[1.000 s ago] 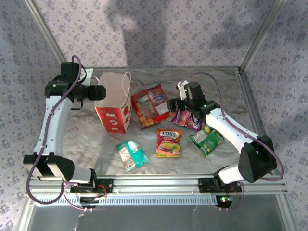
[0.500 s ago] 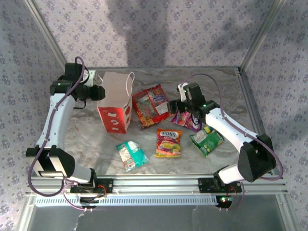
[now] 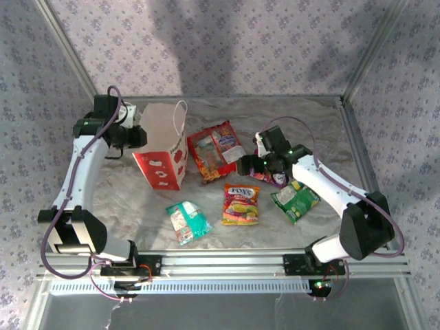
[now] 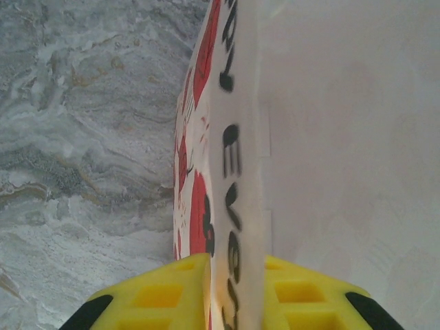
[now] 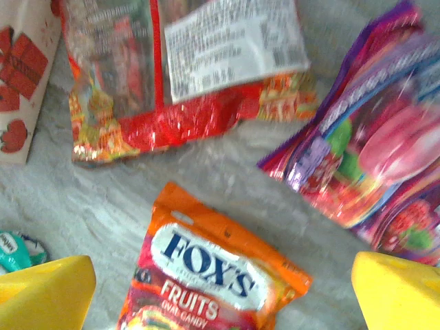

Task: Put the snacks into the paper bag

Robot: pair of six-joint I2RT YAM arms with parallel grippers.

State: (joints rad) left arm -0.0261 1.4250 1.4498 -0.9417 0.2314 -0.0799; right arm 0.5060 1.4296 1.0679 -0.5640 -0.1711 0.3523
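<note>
My right gripper draws back and lowers, open, onto the middle of the orange-yellow packet next, since the packet lies uncovered below the fingers and nearer my base.
The white paper bag [image 3: 163,148] with red sides stands at the left, and my left gripper [image 3: 139,136] is shut on its upper wall; in the left wrist view the yellow fingers [image 4: 165,295] pinch the printed bag edge [image 4: 234,158]. My right gripper [image 3: 246,165] hangs open above the table between the large red packet [image 3: 214,150] and the orange-yellow packet [image 3: 240,204]. Its wrist view shows the red packet [image 5: 185,75], the purple-pink packet [image 5: 371,158] and the orange-yellow packet [image 5: 206,275] below its spread fingers [image 5: 48,295]. The green packet [image 3: 295,199] and teal packet [image 3: 188,221] lie nearer the front.
Aluminium frame posts and patterned walls enclose the marbled table [image 3: 124,199]. A metal rail [image 3: 220,265] runs along the near edge between the arm bases. The purple-pink packet [image 3: 273,177] lies partly under the right arm.
My right gripper has swung nearer, covering more of the purple-pink packet, and is over the gap by the orange-yellow one. The left gripper and the bag have shifted slightly.
</note>
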